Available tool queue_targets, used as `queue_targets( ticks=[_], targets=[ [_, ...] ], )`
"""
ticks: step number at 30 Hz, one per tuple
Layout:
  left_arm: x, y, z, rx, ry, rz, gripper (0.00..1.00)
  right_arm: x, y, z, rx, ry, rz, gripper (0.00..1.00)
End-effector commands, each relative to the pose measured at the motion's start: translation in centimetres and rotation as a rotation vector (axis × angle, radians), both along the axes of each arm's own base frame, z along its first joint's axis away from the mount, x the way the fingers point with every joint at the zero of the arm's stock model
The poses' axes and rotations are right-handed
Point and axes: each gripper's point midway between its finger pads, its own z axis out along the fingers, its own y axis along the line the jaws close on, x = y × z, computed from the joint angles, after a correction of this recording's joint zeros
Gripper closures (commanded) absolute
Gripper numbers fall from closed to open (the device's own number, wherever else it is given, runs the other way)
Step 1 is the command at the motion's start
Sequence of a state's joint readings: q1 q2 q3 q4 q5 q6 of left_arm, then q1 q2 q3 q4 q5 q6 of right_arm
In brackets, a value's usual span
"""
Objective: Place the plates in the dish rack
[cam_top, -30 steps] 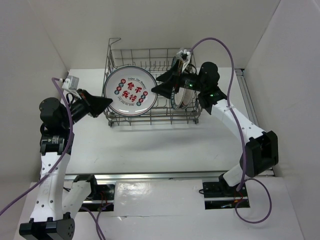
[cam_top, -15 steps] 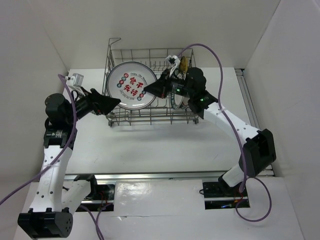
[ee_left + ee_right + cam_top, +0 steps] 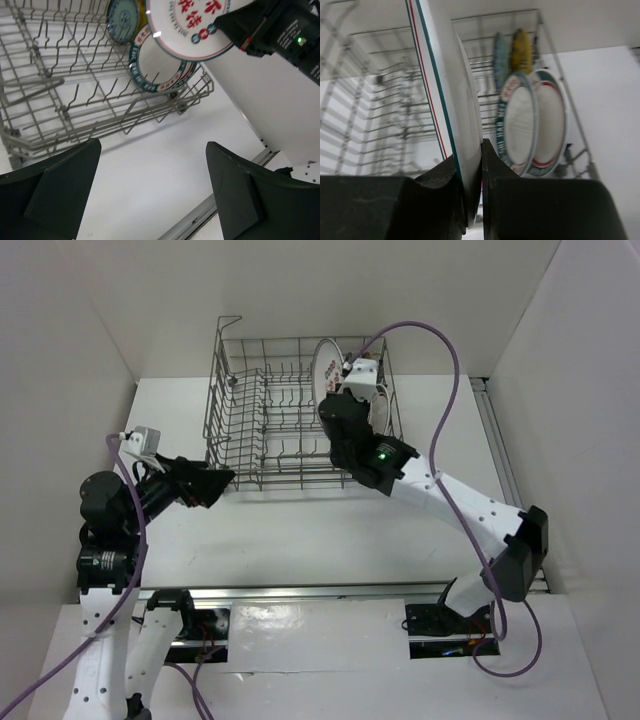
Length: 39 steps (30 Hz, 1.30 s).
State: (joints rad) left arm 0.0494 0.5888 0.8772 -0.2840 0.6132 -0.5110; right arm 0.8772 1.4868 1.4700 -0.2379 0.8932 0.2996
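The dish rack's wires beside the green-rimmed plates are empty. I will lower my right gripper in among them next, keep the large white plate (image 3: 323, 368) upright, and open.
The dish rack (image 3: 262, 410) stands at the back middle of the table. My right gripper (image 3: 336, 406) is shut on the rim of a large white plate (image 3: 323, 368) with red characters, held upright over the rack's right half. In the right wrist view that plate (image 3: 451, 95) shows edge-on, pinched at my gripper (image 3: 469, 170). Two green-rimmed plates (image 3: 521, 125), a teal plate (image 3: 501, 59) and a yellow-brown plate (image 3: 522, 49) stand in the rack's right end. My left gripper (image 3: 215, 486) is open and empty by the rack's front left corner; in its own view it (image 3: 155, 185) hangs over bare table.
White walls close in on both sides and behind the rack. A metal rail (image 3: 330, 592) runs along the table's near edge. The rack's left rows of tines (image 3: 55, 75) hold nothing. The right arm (image 3: 280, 30) reaches over the rack's front right corner.
My left gripper opened, let go of the large plate and drew back to the near left. My right gripper shut on the plate and turned it upright toward the rack's right side.
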Motion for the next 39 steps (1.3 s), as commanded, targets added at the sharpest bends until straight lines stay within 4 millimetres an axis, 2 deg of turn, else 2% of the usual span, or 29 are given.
queue_targets(
  ticks=[1, 2, 3, 5, 7, 8, 10, 11, 14, 21, 24, 30, 35, 39],
  targets=[
    [0.0, 0.8, -2.4, 0.056, 0.047, 0.041, 0.0, 0.7, -4.2, 1.0, -0.131, -0.045, -0.32, 1.0],
    [0.0, 0.8, -2.8, 0.056, 0.056, 0.041, 0.0, 1.4, -3.3, -0.2, -0.159, -0.029, -0.318, 1.0],
    [-0.1, 0.8, -2.7, 0.057, 0.047, 0.041, 0.0, 2.2, -3.5, 0.2, -0.148, -0.034, -0.337, 1.0],
    [-0.5, 0.4, -2.9, 0.046, 0.054, 0.017, 0.0, 3.5, -3.8, -1.0, -0.181, -0.021, -0.385, 1.0],
    [-0.6, 0.4, -3.2, 0.045, 0.068, 0.017, 0.0, 4.4, -3.5, -0.8, -0.177, -0.029, -0.403, 1.0],
    [-1.0, 0.2, -3.2, 0.036, 0.073, 0.007, 0.0, 5.2, -4.3, -1.0, -0.18, -0.025, -0.428, 1.0],
    [-1.2, 0.2, -3.4, 0.036, 0.071, 0.007, 0.0, 6.5, -4.1, -1.9, -0.199, -0.008, -0.435, 1.0],
    [-1.4, 0.2, -3.4, 0.036, 0.071, 0.007, 0.0, 7.2, -4.2, -2.9, -0.217, 0.009, -0.435, 1.0],
    [-1.7, 0.1, -3.6, 0.035, 0.073, -0.004, 0.0, 8.3, -4.1, -4.0, -0.203, 0.03, -0.406, 1.0],
    [-1.7, 0.1, -3.8, 0.034, 0.082, -0.004, 0.0, 8.7, -2.7, -7.6, -0.173, 0.087, -0.355, 1.0],
    [-1.7, 0.1, -3.8, 0.034, 0.082, -0.004, 0.0, 8.5, -2.2, -8.0, -0.169, 0.093, -0.337, 1.0],
    [-1.7, 0.1, -3.8, 0.034, 0.082, -0.004, 0.0, 8.4, -1.7, -7.4, -0.152, 0.077, -0.334, 1.0],
    [-1.8, 0.3, -3.9, 0.037, 0.082, 0.014, 0.0, 8.4, -1.5, -9.0, -0.168, 0.106, -0.33, 1.0],
    [-1.8, 0.3, -3.9, 0.037, 0.082, 0.014, 0.0, 8.4, -2.0, -11.0, -0.188, 0.139, -0.333, 1.0]
  ],
)
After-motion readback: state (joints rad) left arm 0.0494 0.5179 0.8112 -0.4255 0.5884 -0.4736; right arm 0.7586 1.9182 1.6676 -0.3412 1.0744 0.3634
